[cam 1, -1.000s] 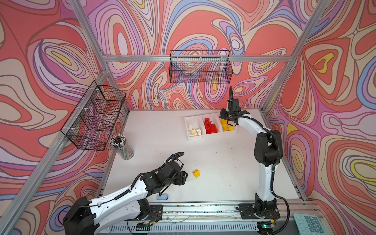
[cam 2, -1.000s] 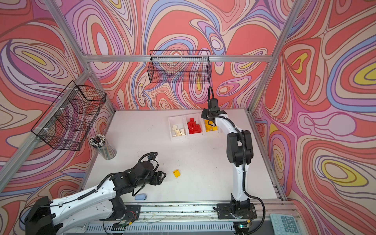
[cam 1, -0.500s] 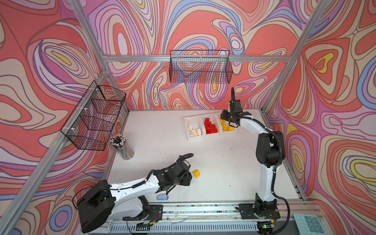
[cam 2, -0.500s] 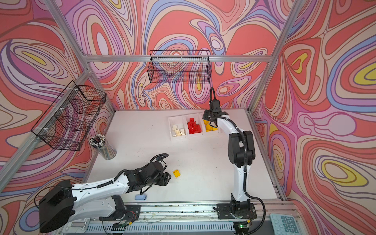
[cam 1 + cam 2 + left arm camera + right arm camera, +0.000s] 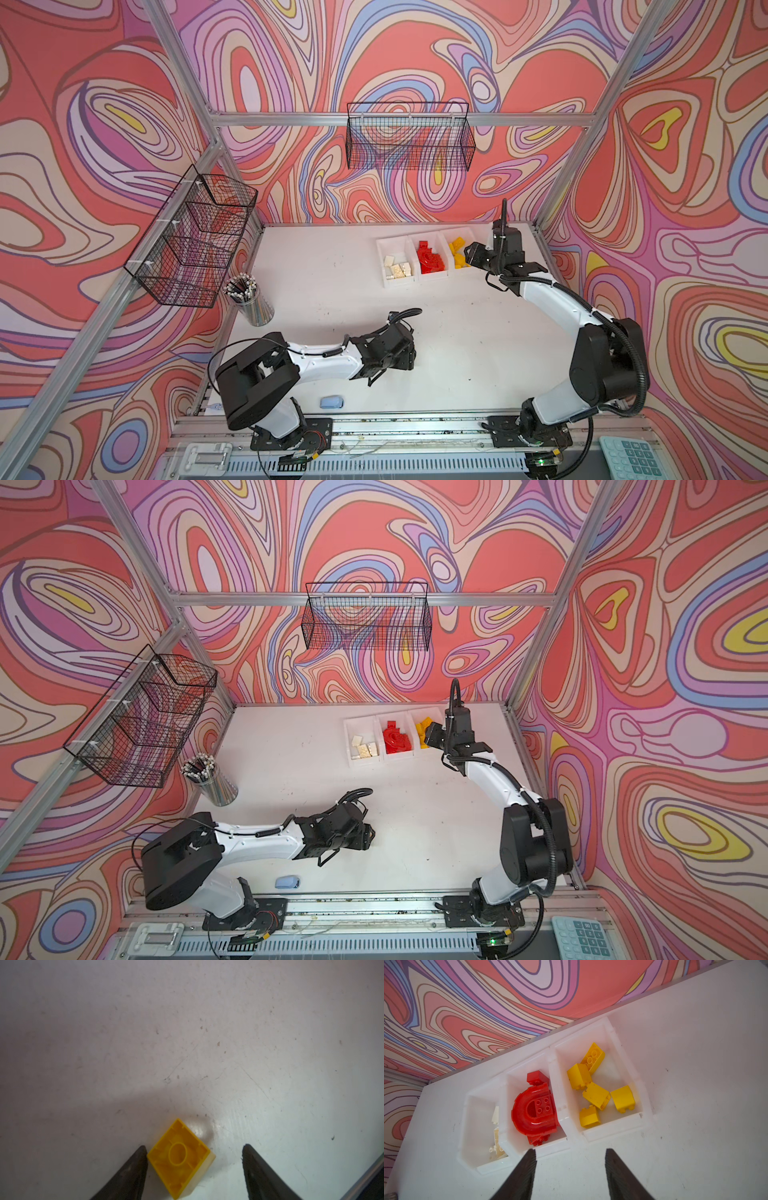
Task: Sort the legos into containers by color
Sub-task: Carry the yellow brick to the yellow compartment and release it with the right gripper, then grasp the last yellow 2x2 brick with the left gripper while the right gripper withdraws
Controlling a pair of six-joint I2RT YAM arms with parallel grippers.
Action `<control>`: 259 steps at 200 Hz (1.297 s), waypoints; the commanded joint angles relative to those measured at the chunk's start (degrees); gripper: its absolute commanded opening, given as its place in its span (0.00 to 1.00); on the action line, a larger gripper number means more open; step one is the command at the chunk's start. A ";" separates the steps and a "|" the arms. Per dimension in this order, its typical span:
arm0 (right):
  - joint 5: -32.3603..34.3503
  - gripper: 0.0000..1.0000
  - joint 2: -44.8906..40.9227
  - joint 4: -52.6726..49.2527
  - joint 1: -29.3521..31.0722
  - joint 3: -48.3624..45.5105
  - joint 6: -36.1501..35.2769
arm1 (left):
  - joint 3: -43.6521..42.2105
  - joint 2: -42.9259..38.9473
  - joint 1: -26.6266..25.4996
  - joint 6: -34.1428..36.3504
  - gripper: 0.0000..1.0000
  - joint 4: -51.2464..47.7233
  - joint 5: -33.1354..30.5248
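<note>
The left gripper turns slightly and closes on opposite sides of the yellow lego [image 5: 179,1159] next, since it sits cornerwise between the open fingers, nearer one of them.
In the left wrist view a yellow lego [image 5: 178,1157] lies upside down on the white table, hollow side up. My left gripper [image 5: 194,1147] is open around it, and one finger [image 5: 135,1165] is right at the brick's corner. In both top views this gripper [image 5: 409,358] [image 5: 368,837] covers the brick. Three white containers stand in a row at the back: cream legos [image 5: 398,268] in one, red legos [image 5: 430,259] with a red arch [image 5: 529,1118] in the middle, yellow legos [image 5: 596,1096] in the third [image 5: 609,1133]. My right gripper [image 5: 570,1150] [image 5: 468,253] hangs open and empty beside the yellow one.
A metal pencil cup [image 5: 250,301] stands at the table's left edge. A pale blue block [image 5: 331,402] lies near the front edge. Black wire baskets hang on the left wall [image 5: 195,237] and the back wall [image 5: 409,141]. A calculator [image 5: 627,457] sits outside at the front right.
My left gripper has moved right and down over the loose yellow lego, which no longer shows in the top views. The right gripper has moved up and opened wider by the yellow container.
</note>
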 commanded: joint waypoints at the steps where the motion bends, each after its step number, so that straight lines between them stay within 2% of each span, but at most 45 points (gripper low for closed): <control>1: -0.47 0.56 -2.53 1.77 0.41 -2.32 0.75 | 2.74 2.95 -1.36 -1.30 0.71 1.33 0.26; 47: -0.60 0.56 -3.95 1.74 1.86 -2.86 0.64 | 6.40 5.91 -4.16 -0.60 0.65 -2.52 -1.45; 93: -0.60 0.56 -4.67 2.20 2.46 -3.30 0.60 | 8.82 6.13 -7.57 1.16 0.60 -11.34 -7.53; 155: -0.60 0.56 -5.81 2.18 3.20 -3.85 0.65 | 14.38 9.72 -9.74 2.81 0.43 -19.74 -12.12; 201: -1.00 0.56 -8.70 1.50 3.53 -6.13 0.80 | 17.96 11.55 -9.84 5.21 0.24 -21.74 -13.87; 235: -4.17 0.56 -12.71 2.41 3.53 -11.32 2.79 | 22.55 8.32 -8.90 11.87 0.22 -22.66 -14.66; 259: -5.44 0.56 -15.32 2.60 3.53 -16.11 3.73 | 28.54 7.85 -3.50 16.51 0.22 -21.20 -8.82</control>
